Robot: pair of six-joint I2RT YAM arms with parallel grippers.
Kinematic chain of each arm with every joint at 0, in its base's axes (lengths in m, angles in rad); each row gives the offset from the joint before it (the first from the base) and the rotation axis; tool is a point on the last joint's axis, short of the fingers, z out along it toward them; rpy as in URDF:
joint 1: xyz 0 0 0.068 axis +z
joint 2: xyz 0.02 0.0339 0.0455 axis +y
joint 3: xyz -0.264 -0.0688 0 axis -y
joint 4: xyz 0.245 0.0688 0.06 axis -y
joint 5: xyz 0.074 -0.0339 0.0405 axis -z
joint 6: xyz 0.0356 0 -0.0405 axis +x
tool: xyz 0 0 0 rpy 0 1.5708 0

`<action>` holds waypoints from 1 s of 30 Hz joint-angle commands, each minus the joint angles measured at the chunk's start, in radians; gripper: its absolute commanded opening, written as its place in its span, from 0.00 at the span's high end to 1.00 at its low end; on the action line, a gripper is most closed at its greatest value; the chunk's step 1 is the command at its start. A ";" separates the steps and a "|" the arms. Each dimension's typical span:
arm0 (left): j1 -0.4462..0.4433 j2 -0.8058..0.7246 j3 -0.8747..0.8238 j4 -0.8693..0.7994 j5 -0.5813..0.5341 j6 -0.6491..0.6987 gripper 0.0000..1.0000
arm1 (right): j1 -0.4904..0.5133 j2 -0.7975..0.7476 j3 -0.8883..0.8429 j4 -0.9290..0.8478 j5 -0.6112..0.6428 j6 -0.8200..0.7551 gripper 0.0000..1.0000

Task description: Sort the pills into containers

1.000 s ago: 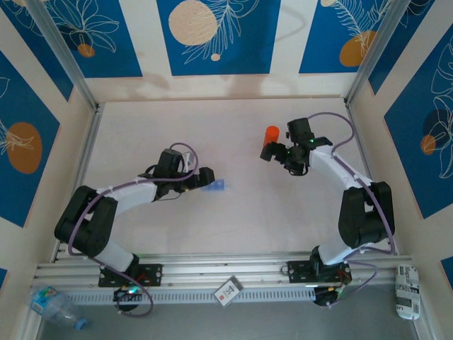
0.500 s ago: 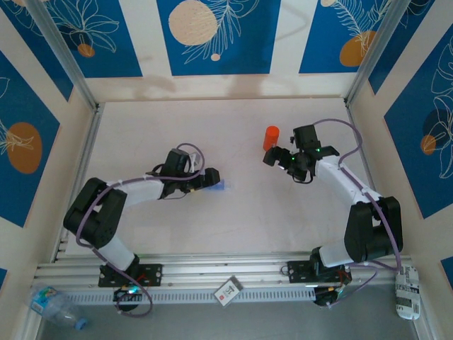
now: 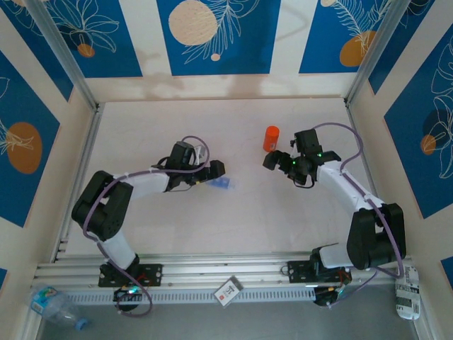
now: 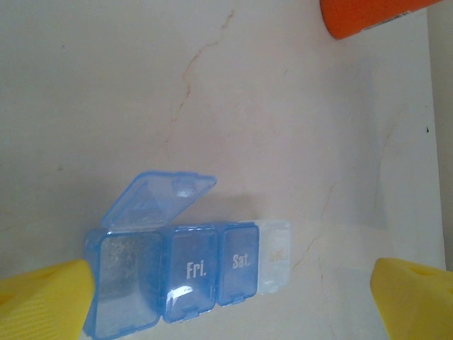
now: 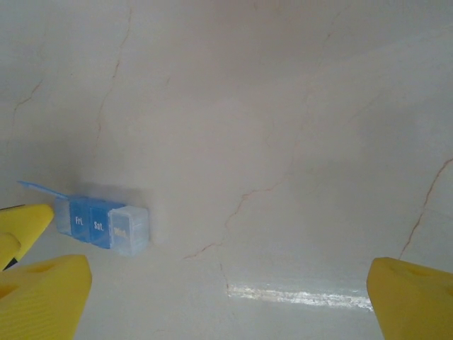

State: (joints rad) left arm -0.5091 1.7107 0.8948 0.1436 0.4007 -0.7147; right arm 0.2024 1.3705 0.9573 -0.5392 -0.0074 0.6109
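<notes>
The open fingers of my right gripper move outward next and come around the cap end of the orange bottle [image 3: 272, 130], since the bottle stands outward of that gripper.
The containers [image 4: 191, 273] are one translucent blue box with a row of day-marked compartments, lying flat on the table. Its leftmost visible lid [image 4: 157, 202] stands open, while the "Fri." and "Sat." lids are shut. My left gripper [image 4: 226, 304] is open, and the box lies between its yellow fingertips [image 4: 42, 301], nearer the left one. From above, the left gripper [image 3: 214, 176] sits at the box [image 3: 223, 185]. My right gripper [image 3: 283, 164] is open over bare table, right of the box [image 5: 102, 223]. The pills are out of view.
An orange cylindrical bottle [image 3: 271, 138] stands just above and left of the right gripper and shows at the top of the left wrist view [image 4: 375, 14]. Walls enclose the table on three sides. An aluminium rail [image 3: 212, 273] runs along the near edge.
The left arm has stretched to the right, and the blue box now lies slightly further right. The right gripper has shifted a little to the front, away from the orange bottle.
</notes>
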 commanded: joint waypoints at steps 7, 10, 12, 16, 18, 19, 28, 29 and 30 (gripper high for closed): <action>0.033 -0.141 0.056 -0.165 -0.083 0.136 0.00 | -0.013 0.107 0.263 -0.087 0.075 -0.078 0.00; 0.055 -0.199 0.050 -0.197 -0.127 0.184 0.00 | -0.016 0.218 0.395 -0.137 0.109 -0.106 0.02; 0.067 -0.237 0.040 -0.204 -0.159 0.215 0.00 | -0.015 0.310 0.502 -0.186 0.128 -0.126 0.05; 0.085 -0.289 0.042 -0.244 -0.176 0.248 0.00 | -0.017 0.483 0.692 -0.281 0.177 -0.159 0.07; 0.089 -0.308 0.046 -0.275 -0.184 0.271 0.00 | -0.016 0.552 0.781 -0.317 0.195 -0.172 0.07; 0.090 -0.317 0.045 -0.282 -0.189 0.278 0.00 | -0.014 0.578 0.810 -0.330 0.199 -0.177 0.08; 0.109 -0.375 -0.005 -0.271 -0.205 0.286 0.00 | 0.015 0.728 0.963 -0.400 0.254 -0.222 0.11; 0.110 -0.375 -0.004 -0.271 -0.204 0.287 0.00 | 0.017 0.737 0.965 -0.401 0.255 -0.224 0.13; 0.110 -0.375 -0.005 -0.271 -0.202 0.286 0.00 | 0.018 0.745 0.968 -0.400 0.255 -0.226 0.14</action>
State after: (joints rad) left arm -0.4107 1.3548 0.9031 -0.1135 0.2073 -0.4557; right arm 0.2092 2.0914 1.8881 -0.8879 0.2272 0.4114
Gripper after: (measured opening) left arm 0.998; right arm 0.873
